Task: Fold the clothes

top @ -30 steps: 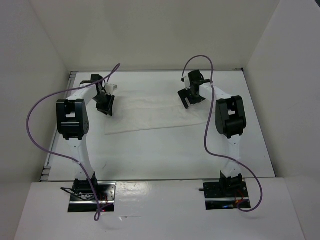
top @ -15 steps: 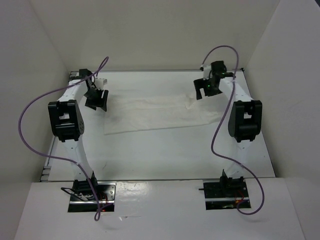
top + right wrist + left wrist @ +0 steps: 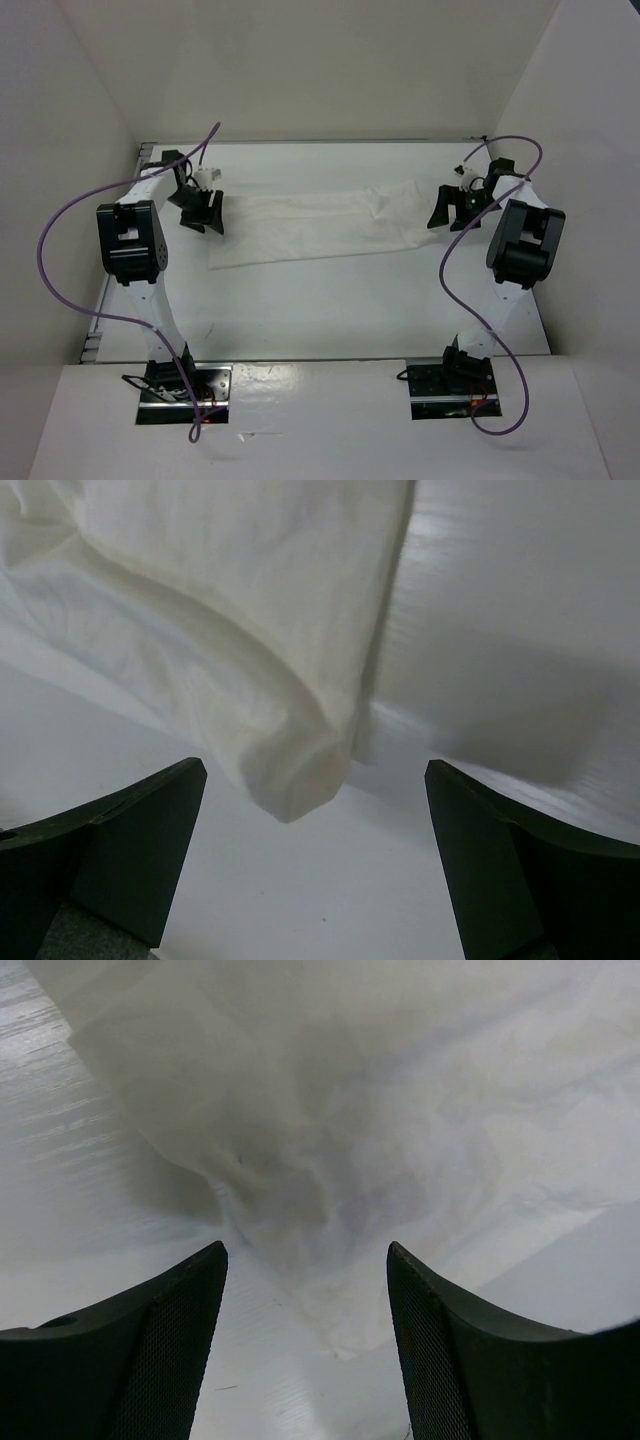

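Observation:
The right gripper moves to the left in the top view and down onto the garment's raised fold point(image 3: 402, 202) point(image 3: 275, 670) next, then closes, as the garment's end here is rumpled.
The clothes point(image 3: 320, 225) are one thin white garment lying in a long wrinkled strip across the far half of the table. My left gripper point(image 3: 200, 212) hovers at its left end, open. In the left wrist view the bunched cloth point(image 3: 380, 1110) lies just ahead of the spread fingers point(image 3: 160, 1350), with a corner of it showing between them. My right gripper point(image 3: 455, 208) is at the garment's right end, also open. The right wrist view shows a rolled cloth edge point(image 3: 290, 770) hanging ahead of the gripper point(image 3: 315, 880), apart from both fingers.
White walls point(image 3: 70, 120) close in the table point(image 3: 330, 310) on the left, right and back. Purple cables point(image 3: 60, 240) loop off both arms. The arm bases point(image 3: 185, 385) sit at the near edge.
The right gripper swung from the middle out to the garment's right end, and the cloth now lies stretched that way. The left gripper opened and let go of the left end.

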